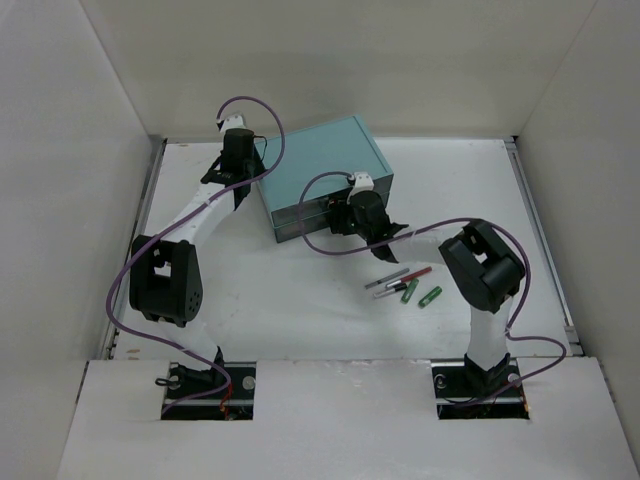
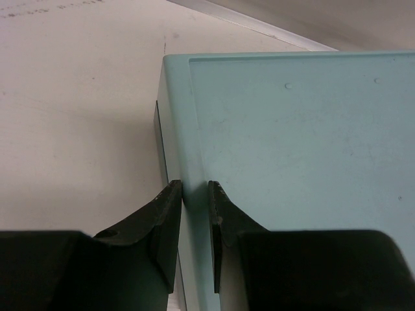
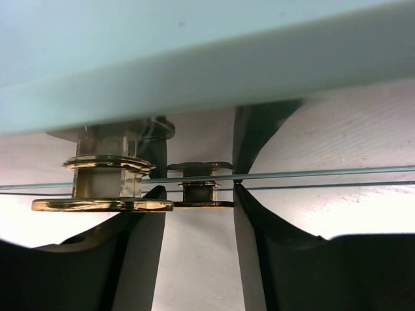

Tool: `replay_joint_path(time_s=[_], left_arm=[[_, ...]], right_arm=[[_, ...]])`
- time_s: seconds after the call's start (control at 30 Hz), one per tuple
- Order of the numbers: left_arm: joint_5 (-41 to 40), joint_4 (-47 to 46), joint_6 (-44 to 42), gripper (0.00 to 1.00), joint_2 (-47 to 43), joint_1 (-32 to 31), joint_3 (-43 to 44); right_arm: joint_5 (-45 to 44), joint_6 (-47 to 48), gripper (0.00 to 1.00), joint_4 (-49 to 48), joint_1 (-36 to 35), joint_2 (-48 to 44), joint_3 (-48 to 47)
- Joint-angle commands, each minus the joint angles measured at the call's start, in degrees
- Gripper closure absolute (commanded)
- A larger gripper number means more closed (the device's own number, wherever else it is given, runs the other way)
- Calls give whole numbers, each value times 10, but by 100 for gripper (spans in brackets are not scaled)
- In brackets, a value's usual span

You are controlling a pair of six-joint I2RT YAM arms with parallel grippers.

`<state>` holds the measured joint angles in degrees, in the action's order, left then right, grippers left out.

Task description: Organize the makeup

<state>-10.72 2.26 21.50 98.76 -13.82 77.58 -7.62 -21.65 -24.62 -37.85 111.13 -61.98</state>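
Note:
My right gripper is to draw the small gold pull back from the teal box [image 1: 320, 165] over the bare tabletop in front, then release it, as the drawer's shut.
The teal box [image 1: 320, 165] stands at the middle back of the table. My left gripper [image 1: 245, 185] is shut on the box's left top edge [image 2: 185, 129]; in the left wrist view the gripper [image 2: 194, 188] pinches that rim, one finger outside and one on the lid. My right gripper [image 1: 355, 225] is at the box's front. In the right wrist view the right gripper [image 3: 198, 189] is shut on a small gold pull [image 3: 201, 194]. Of the makeup, thin pencils [image 1: 400, 278] and two green tubes [image 1: 420, 294] lie loose on the table right of the box.
A second, larger gold pull [image 3: 100, 204] sits just left of the held one, on the mirrored drawer front. White walls close in the table on the left, back and right. The right arm's elbow [image 1: 485, 265] hangs over the table beside the pencils.

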Motion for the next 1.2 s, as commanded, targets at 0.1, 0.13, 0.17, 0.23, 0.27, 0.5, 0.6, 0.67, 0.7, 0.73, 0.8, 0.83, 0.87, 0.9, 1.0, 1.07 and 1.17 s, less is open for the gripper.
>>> replay_joint_path(time_s=[0.1, 0.13, 0.17, 0.23, 0.27, 0.5, 0.6, 0.67, 0.7, 0.73, 0.8, 0.83, 0.87, 0.9, 1.0, 1.07, 1.17], left_arm=[[40, 109, -11, 97, 14, -17, -15], [40, 110, -11, 97, 14, -16, -15], [40, 111, -11, 97, 15, -15, -14], [40, 111, -11, 97, 15, -14, -14], [40, 111, -10, 97, 16, -13, -14], [37, 114, -8, 97, 23, -12, -12], [35, 114, -5, 97, 27, -14, -12], [34, 114, -4, 97, 28, -15, -14], [33, 114, -4, 97, 28, -15, -14], [33, 114, -4, 97, 28, -15, -14], [33, 116, -3, 97, 29, -16, -14], [33, 116, -3, 97, 30, -16, -14], [33, 117, -3, 97, 31, -17, -14], [33, 118, -2, 97, 31, -17, -13], [33, 119, -2, 97, 31, -18, -12], [32, 119, -2, 97, 31, -18, -12], [32, 121, -1, 97, 31, -19, -12]], right_arm=[[59, -26, 61, -70, 3, 0, 21], [60, -26, 64, -73, 3, 0, 26], [60, -27, 67, -75, 3, 0, 31], [60, -29, 75, -77, 2, -1, 41], [60, -32, 77, -77, 1, -2, 46], [53, -60, 77, -68, -15, -62, 127], [49, -76, 79, -54, -36, -100, 178], [40, -90, 79, -40, -49, -123, 207], [35, -95, 79, -32, -56, -135, 221], [27, -98, 79, -27, -61, -147, 232], [11, -101, 79, -14, -67, -171, 250], [6, -102, 78, -3, -67, -183, 256], [7, -102, 78, 12, -67, -194, 258], [8, -102, 78, 25, -67, -202, 260], [10, -106, 77, 69, -68, -225, 266], [9, -106, 77, 81, -79, -231, 268], [13, -116, 75, 92, -91, -236, 268]])
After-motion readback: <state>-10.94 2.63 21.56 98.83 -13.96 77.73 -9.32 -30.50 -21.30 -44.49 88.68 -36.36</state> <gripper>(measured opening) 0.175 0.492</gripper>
